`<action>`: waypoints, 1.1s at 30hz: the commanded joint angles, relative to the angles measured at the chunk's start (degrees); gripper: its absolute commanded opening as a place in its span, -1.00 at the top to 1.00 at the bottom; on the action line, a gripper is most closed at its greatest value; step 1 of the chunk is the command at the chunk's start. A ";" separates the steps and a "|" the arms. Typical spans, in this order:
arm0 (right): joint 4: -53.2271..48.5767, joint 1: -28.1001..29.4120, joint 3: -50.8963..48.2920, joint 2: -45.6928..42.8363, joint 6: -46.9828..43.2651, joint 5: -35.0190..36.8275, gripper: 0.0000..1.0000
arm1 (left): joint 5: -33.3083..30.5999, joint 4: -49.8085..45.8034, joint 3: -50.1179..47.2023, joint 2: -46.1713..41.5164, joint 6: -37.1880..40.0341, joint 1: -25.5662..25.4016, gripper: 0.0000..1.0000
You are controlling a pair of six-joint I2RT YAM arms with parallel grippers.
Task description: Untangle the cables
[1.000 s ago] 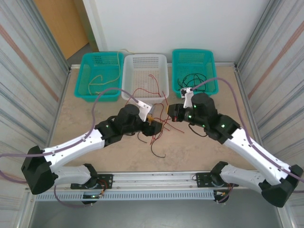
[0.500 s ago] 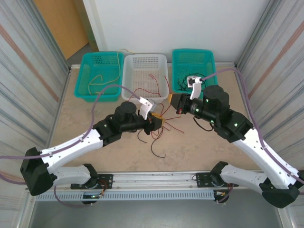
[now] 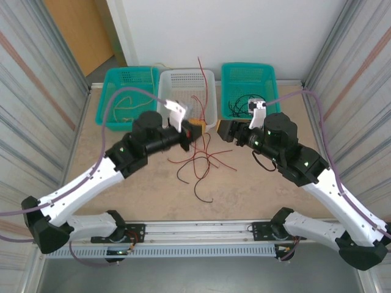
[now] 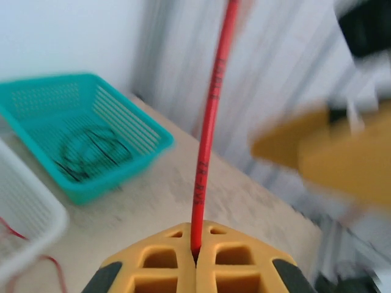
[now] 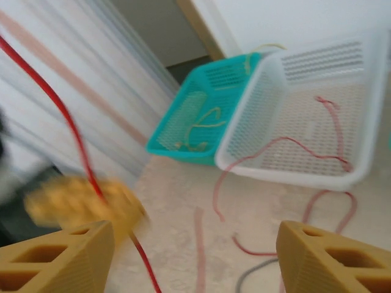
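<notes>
Red cable is already in the white basket below, so my left gripper will next move outward over the basket, then go down and let go.
My left gripper is raised in front of the white basket and shut on a red cable. That cable sticks up over the basket and trails down to a loose tangle of red cables on the table. The left wrist view shows the red cable pinched between the shut fingers. My right gripper hovers open just to the right, with nothing between its fingers. Black cables lie in the right teal basket. A yellow-tan cable lies in the left teal basket.
Three baskets line the far edge: teal, white, teal. A red cable lies inside the white basket. A dark cable loop rests on the table near the front. Corrugated walls close in both sides.
My left gripper has risen and swung toward the white basket, pulling the red cable up out of the tangle. My right gripper has risen too, with only a little sideways movement.
</notes>
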 commanded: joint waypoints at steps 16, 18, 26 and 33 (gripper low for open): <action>-11.81 -1.55 -17.38 -11.78 9.39 9.53 -0.39 | 7.28 3.31 35.92 34.58 -4.80 21.04 1.00; -12.12 -1.89 -17.06 -11.39 9.14 9.36 -0.38 | 6.13 2.36 38.46 38.08 -4.77 21.43 1.00; -13.47 -3.28 -17.47 -12.37 8.82 8.92 -0.38 | 1.41 -2.68 39.97 45.61 -7.40 22.87 0.82; -13.98 -3.77 -17.41 -11.83 9.21 7.53 -0.38 | 2.06 -0.71 31.84 41.09 -7.34 23.05 -0.36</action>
